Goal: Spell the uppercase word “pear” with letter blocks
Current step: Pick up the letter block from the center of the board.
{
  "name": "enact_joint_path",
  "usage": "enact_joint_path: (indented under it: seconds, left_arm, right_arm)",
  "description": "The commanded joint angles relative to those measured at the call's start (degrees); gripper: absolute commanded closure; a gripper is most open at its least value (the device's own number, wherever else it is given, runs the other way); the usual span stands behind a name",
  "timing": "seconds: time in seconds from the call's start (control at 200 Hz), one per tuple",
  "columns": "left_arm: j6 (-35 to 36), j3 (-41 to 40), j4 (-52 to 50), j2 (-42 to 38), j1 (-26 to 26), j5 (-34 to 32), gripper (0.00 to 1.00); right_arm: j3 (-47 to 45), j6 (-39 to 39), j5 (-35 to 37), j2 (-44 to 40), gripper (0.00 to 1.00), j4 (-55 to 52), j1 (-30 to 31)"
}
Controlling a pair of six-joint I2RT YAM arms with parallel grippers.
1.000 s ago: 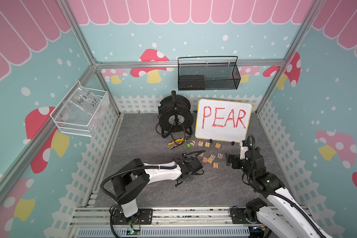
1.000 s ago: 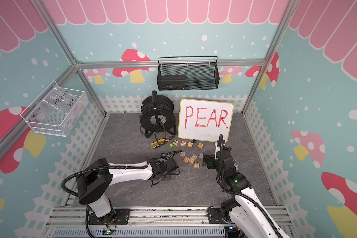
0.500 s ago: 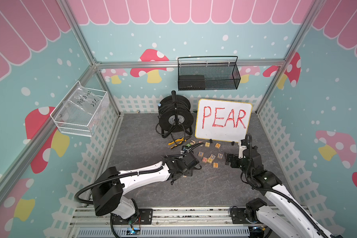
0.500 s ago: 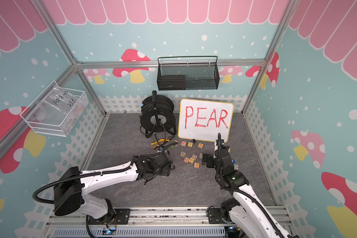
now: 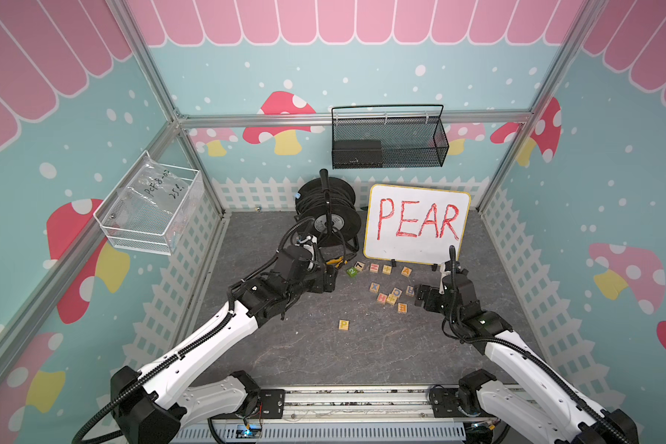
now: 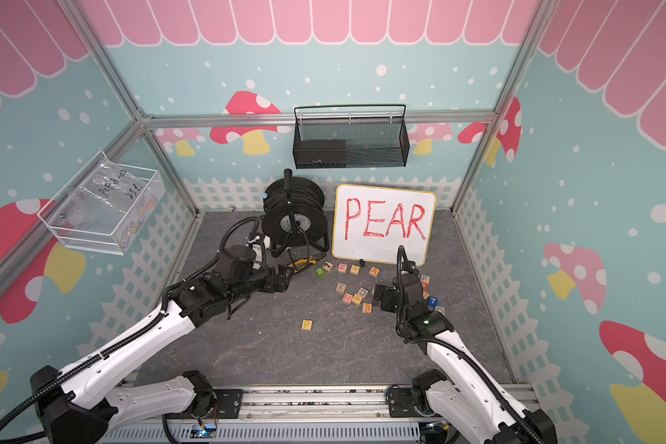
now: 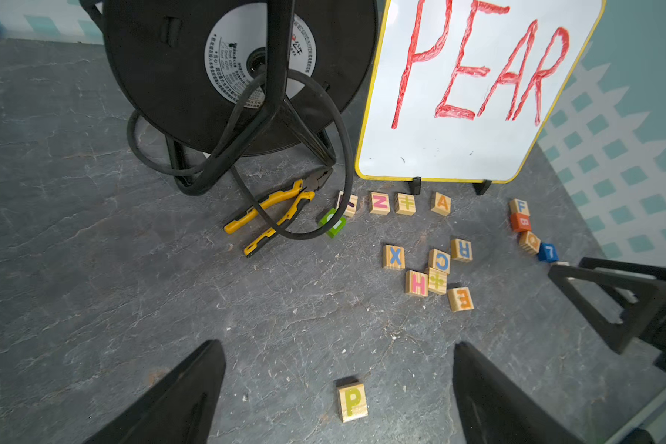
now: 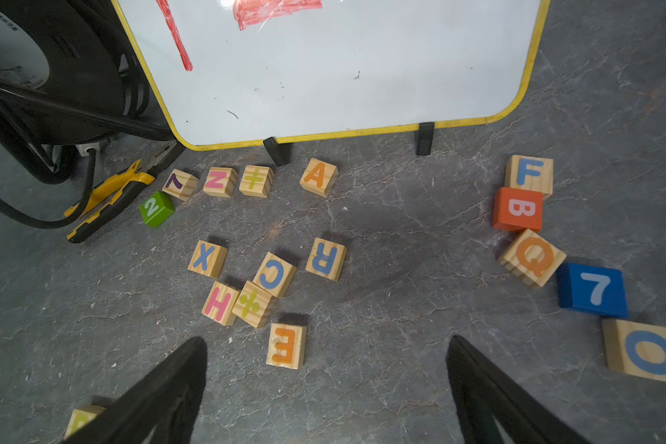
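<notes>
My right gripper should move open toward the P block while it lowers around the E block, and then close, because E comes after P on the whiteboard.
The P block lies alone on the grey floor, nearer the front than the other letter blocks. My left gripper is open and empty, raised behind and left of the P. The E block, the blue R block and the orange A block lie loose among the other cubes below the whiteboard. My right gripper hangs open and empty just right of the E, which lies close to its left finger.
A whiteboard reading PEAR stands at the back beside a black cable reel. Yellow pliers lie by the reel. Cubes X, C, H, plus signs, Z, 7 and 2 surround the letters; an F, B, Q, 7, O row lies right.
My left gripper has opened and drawn back and up toward the reel, leaving the P block on the floor. The right arm has barely moved.
</notes>
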Motion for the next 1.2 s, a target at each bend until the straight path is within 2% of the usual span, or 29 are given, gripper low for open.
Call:
enact_joint_path:
  seconds: [0.0,0.09,0.245,0.39,0.591,1.196]
  left_arm:
    - [1.2,0.7,-0.6,-0.4,4.1,10.7,0.05]
    - [1.9,0.7,-1.6,-0.6,6.2,13.3,0.05]
    - [2.2,-1.8,-0.1,-2.7,6.9,9.3,0.04]
    - [1.0,-4.1,2.6,-4.5,8.5,11.0,0.04]
    - [-1.0,-6.2,4.0,-6.4,10.6,11.9,0.04]
    - [-2.2,-5.8,3.4,-4.1,15.0,14.3,0.04]
  right_arm:
    - [-2.0,3.6,-2.2,2.1,0.04,2.7,0.4]
    - [-3.0,4.3,-3.8,4.9,0.06,4.1,0.5]
    - [-2.6,5.3,-4.7,9.3,0.09,5.4,0.7]
    - [-2.2,6.9,-3.5,12.5,0.1,6.6,0.8]
    - [-1.9,8.1,-5.6,15.9,0.17,8.7,1.5]
    - [0.7,7.1,-2.9,25.1,0.34,9.3,8.5]
